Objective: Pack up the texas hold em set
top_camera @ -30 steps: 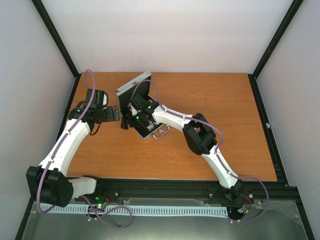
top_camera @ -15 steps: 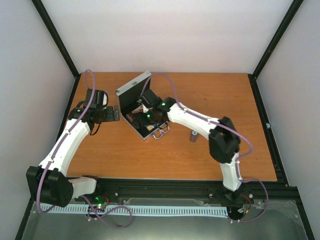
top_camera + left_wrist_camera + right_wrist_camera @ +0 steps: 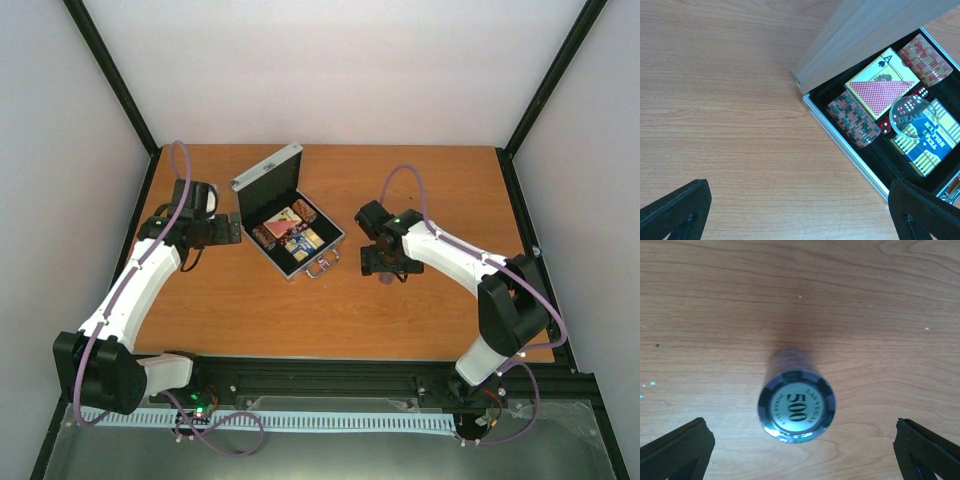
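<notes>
The right gripper lowers its open fingers around the upper chips (image 3: 386,278) (image 3: 796,405) of the upright purple chip stack next, then closes.
The silver case (image 3: 322,244) lies open at the table's back middle, its lid (image 3: 268,170) raised. In the left wrist view it holds a red-white deck (image 3: 882,92), a blue-yellow deck (image 3: 932,145), a clear disc (image 3: 912,114), two dark chip stacks (image 3: 853,117) (image 3: 925,52) and red dice (image 3: 885,127). My left gripper (image 3: 232,228) is open and empty just left of the case. My right gripper (image 3: 385,262) is open above a separate chip stack (image 3: 796,402) that stands upright on the table, its top marked 500. The stack sits between the fingers (image 3: 675,450), untouched.
The case's metal handle (image 3: 322,266) sticks out toward the front. Black frame posts stand at the table's back corners, and a black rail (image 3: 330,375) runs along the front edge. Bare wood (image 3: 440,190) lies around the case.
My right arm has pulled out of the case and swung right, over the chip stack on the table. The case contents now show. The left arm has not moved.
</notes>
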### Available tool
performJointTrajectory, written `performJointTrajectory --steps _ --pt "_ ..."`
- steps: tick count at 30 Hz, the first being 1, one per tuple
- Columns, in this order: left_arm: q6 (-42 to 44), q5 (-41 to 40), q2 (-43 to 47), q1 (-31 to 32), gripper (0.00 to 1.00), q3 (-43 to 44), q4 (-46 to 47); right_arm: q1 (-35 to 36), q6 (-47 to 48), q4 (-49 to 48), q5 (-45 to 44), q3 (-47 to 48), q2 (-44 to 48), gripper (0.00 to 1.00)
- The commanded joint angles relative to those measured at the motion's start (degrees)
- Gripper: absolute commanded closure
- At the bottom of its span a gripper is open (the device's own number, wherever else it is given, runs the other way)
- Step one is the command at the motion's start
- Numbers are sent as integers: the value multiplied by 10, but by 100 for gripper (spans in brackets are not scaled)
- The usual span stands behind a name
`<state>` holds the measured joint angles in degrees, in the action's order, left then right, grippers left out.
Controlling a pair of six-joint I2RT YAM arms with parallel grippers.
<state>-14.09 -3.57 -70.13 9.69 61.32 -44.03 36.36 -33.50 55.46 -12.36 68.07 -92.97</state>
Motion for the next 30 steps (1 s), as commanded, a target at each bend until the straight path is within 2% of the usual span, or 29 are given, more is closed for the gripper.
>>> performJointTrajectory --steps 1,5,8,17,22,28,30 --pt "1 15 6 -3 0 0 15 -13 6 1 -27 -3 8 0" --pt "2 14 4 -3 0 4 15 -33 18 -17 -18 -4 -17 0" --pt "1 11 2 -3 0 7 13 -47 37 -36 4 -5 -29 5" --pt "2 2 -4 -3 0 11 12 -57 69 -55 50 10 -70 46" --pt "4 -4 -4 -3 0 9 11 -57 70 -53 57 16 -77 58" --pt "4 -7 1 -3 0 8 10 -57 67 -31 61 25 -59 86" --pt "4 -8 3 -3 0 8 9 -57 64 -26 71 32 -42 92"
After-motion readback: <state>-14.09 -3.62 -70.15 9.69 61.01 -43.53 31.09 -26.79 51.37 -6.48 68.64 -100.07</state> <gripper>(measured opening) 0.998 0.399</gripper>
